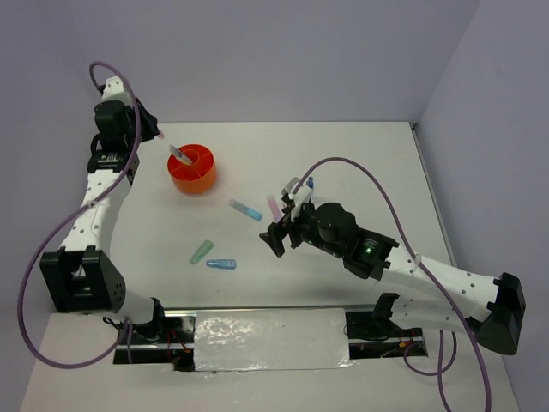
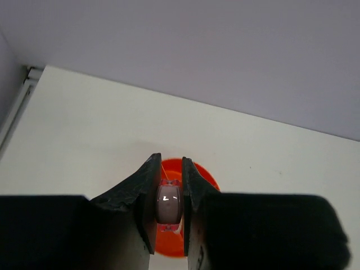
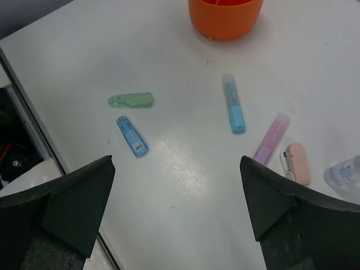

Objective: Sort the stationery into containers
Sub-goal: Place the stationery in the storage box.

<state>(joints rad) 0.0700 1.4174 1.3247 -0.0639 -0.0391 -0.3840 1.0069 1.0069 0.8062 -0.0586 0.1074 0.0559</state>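
The robot's left gripper will bring the pink marker piece down and move it toward the orange organizer's open compartments (image 1: pixel 192 162) (image 2: pixel 172 172).
The round orange organizer (image 1: pixel 193 169) stands at the back left of the table. My left gripper (image 1: pixel 157 133) is above its far left rim, shut on a pink marker piece (image 1: pixel 180 154) that slants down towards the organizer. In the left wrist view the pink piece (image 2: pixel 169 203) is pinched between the fingers, with the organizer (image 2: pixel 199 175) below. My right gripper (image 1: pixel 281 219) is open and empty over the table's middle (image 3: pixel 176 163). Ahead of it lie a green marker (image 3: pixel 130 100), a blue marker (image 3: pixel 132 135), a light blue marker (image 3: pixel 233 104), a pink-purple marker (image 3: pixel 271 138), a pink eraser (image 3: pixel 297 163) and a clear bottle (image 3: pixel 343 171).
The green marker (image 1: pixel 201 251) and the blue marker (image 1: pixel 221 264) lie near the front edge, left of my right gripper. The light blue marker (image 1: pixel 245 209) lies between the organizer and my right gripper. The blue-capped bottle (image 1: pixel 310 182) is at the right edge of the right wrist view. Walls close the back and right.
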